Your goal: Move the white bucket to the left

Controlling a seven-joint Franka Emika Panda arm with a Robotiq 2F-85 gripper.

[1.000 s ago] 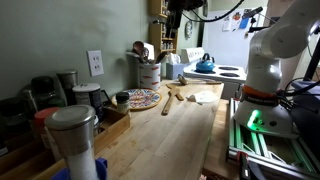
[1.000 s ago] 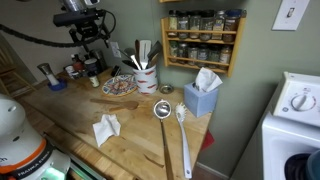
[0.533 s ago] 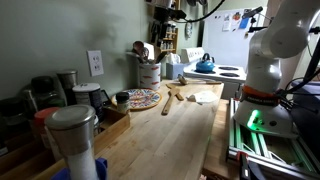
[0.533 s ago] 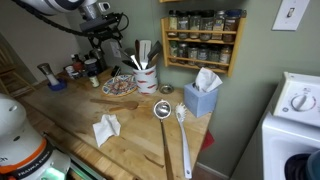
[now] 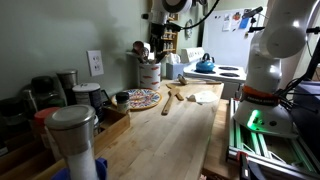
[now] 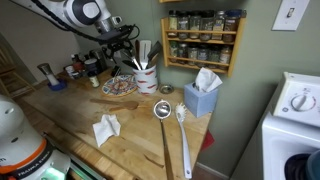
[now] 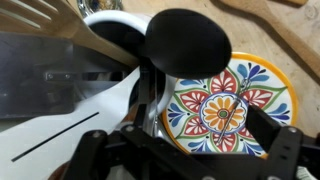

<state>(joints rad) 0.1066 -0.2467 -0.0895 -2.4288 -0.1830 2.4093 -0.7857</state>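
My gripper is open, and its spread fingers are still above the crock's rim (image 6: 137, 68) (image 7: 161, 104) beside the patterned plate. It should move down onto that rim next.
The white bucket (image 5: 149, 73) is a white crock with a pattern of small red chili peppers, standing at the back of the wooden counter near the wall; it also shows in an exterior view (image 6: 146, 79). Dark and wooden utensils stick out of it. My gripper (image 6: 124, 40) hangs just above and beside these utensils, apart from the crock, and also shows in an exterior view (image 5: 157, 30). In the wrist view my gripper (image 7: 185, 152) is open and empty, its fingers wide apart. A black spoon (image 7: 185, 42) and a wooden spatula (image 7: 55, 20) show in that view and hide part of the crock's body.
A colourful patterned plate (image 6: 119, 86) lies next to the bucket and shows in the wrist view (image 7: 225, 105). A blue tissue box (image 6: 202, 98), a ladle (image 6: 163, 110), a crumpled napkin (image 6: 106, 128), a spice rack (image 6: 203, 38), a steel canister (image 5: 72, 135) and a blue kettle (image 5: 205, 64) stand around.
My gripper has travelled across the counter toward the bucket and lowered, from over the far clutter to just above the utensils. The bucket has not moved.
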